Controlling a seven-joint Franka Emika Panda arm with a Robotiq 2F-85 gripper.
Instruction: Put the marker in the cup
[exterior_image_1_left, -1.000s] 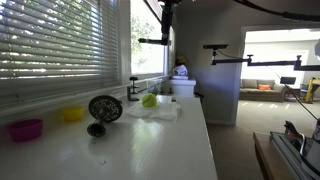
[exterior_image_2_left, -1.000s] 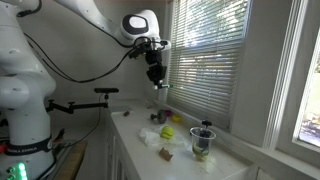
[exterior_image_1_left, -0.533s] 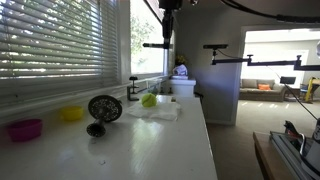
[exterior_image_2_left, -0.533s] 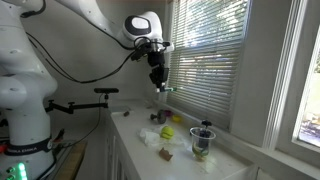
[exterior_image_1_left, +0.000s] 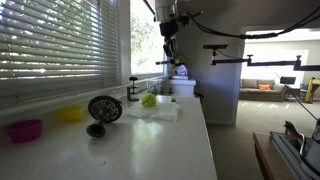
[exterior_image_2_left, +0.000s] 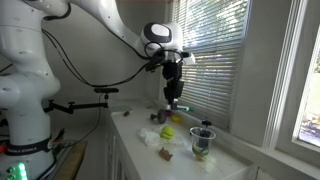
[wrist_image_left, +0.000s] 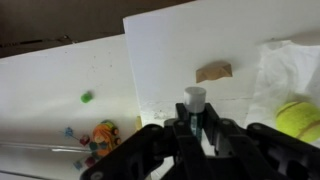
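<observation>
The cup is below, to one side, so I should swing my gripper there, tilting, and lower and release the marker over its clear rim (exterior_image_2_left: 203, 131).
My gripper (exterior_image_2_left: 172, 93) hangs high above the white counter (exterior_image_2_left: 150, 160), shut on a marker with a green body and a pale cap. The marker sticks out sideways from the fingertips (exterior_image_2_left: 175, 105). In the wrist view the cap (wrist_image_left: 194, 98) sticks out between the closed fingers (wrist_image_left: 193, 126). In an exterior view the gripper (exterior_image_1_left: 170, 52) is near the window, above the far part of the counter. The cup (exterior_image_2_left: 203, 140) is clear with a clear rim and stands upright to the side of and below the gripper. It also shows in an exterior view (exterior_image_1_left: 104, 108). It is out of the wrist view.
A yellow-green ball (exterior_image_2_left: 168, 131) lies on a white cloth (exterior_image_1_left: 155, 111) under the gripper, with a brown scrap (wrist_image_left: 212, 71) beside it. A yellow bowl (exterior_image_1_left: 72, 114) and a purple bowl (exterior_image_1_left: 26, 129) sit by the window blinds. A white container (exterior_image_1_left: 183, 88) stands at the far end.
The gripper has moved down and sideways toward the window and the cup, with the marker still in it. Nothing on the counter has moved.
</observation>
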